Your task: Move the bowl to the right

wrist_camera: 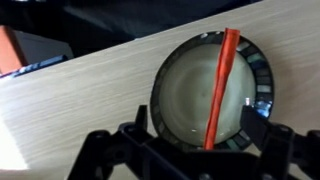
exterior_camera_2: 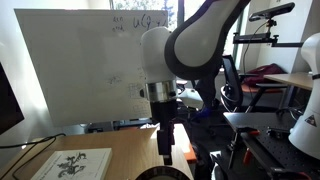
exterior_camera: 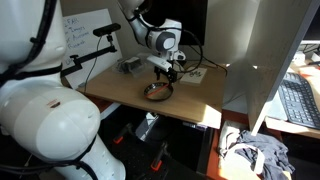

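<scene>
The near part of the bowl's rim (exterior_camera: 173,92) (wrist_camera: 156,113) lies below, on the left in the wrist view. I will next move my open gripper down and to that side so its fingers go around that part.
The bowl (exterior_camera: 157,92) is a small round ceramic dish on the wooden table (exterior_camera: 120,90), near its front edge. In the wrist view the bowl (wrist_camera: 185,95) has a dull, pale inside, and a thin red-orange stick (wrist_camera: 220,85) lies across it. My gripper (exterior_camera: 165,72) hangs well above the bowl, pointing down. In the wrist view its two black fingers (wrist_camera: 198,128) are spread apart, holding nothing. Only a dark sliver of the bowl (exterior_camera_2: 165,176) shows under the gripper (exterior_camera_2: 166,150) in an exterior view.
A grey blocky object (exterior_camera: 130,65) sits at the back of the table. A thick book with a plant drawing (exterior_camera: 197,73) lies beside the bowl and also shows in an exterior view (exterior_camera_2: 75,163). A white divider panel (exterior_camera: 262,60) borders the table, with a keyboard (exterior_camera: 300,100) beyond it.
</scene>
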